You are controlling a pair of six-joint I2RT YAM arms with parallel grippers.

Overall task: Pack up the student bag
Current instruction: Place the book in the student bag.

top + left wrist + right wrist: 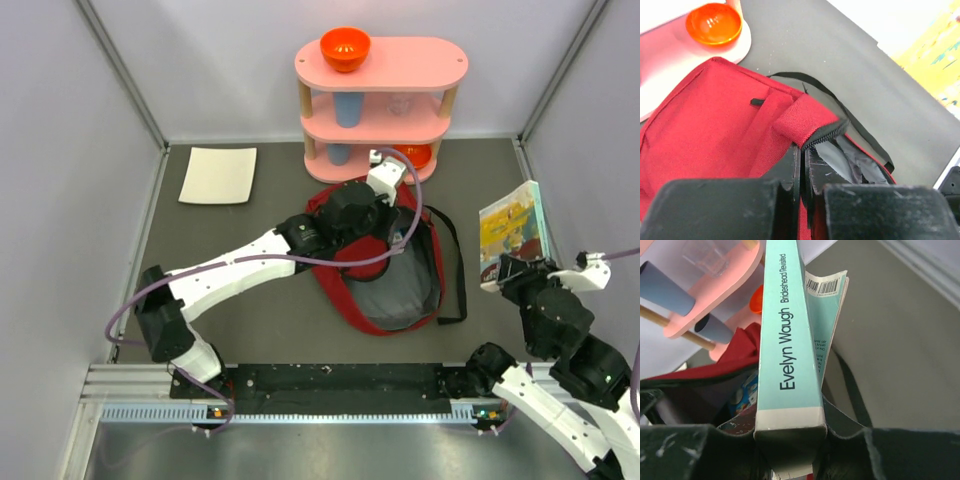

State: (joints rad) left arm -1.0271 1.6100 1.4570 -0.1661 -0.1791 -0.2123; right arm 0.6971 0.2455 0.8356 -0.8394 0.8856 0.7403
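Note:
My right gripper carries the book (513, 230) over to the left in the top view next, lowers it in and releases it, as the bag's opening (408, 264) lies there, held open.
The student bag (400, 290), a dark-red backpack with black straps, lies open at the table's middle, its grey lining showing. My left arm reaches over it. In the left wrist view, my left gripper (805, 155) is shut on the zipper edge of the bag's (715, 130) opening. At the right side of the table, my right gripper (790, 425) is shut on a book (787, 330) with a turquoise spine and holds it upright. From above the book (513, 230) shows a colourful cover and stands to the right of the bag.
A pink three-tier shelf (380, 65) stands at the back, with an orange bowl (345, 47) on top, blue cups (347, 108) on its tiers and a second orange bowl (415, 155) at the bottom. A white sheet (219, 175) lies back left.

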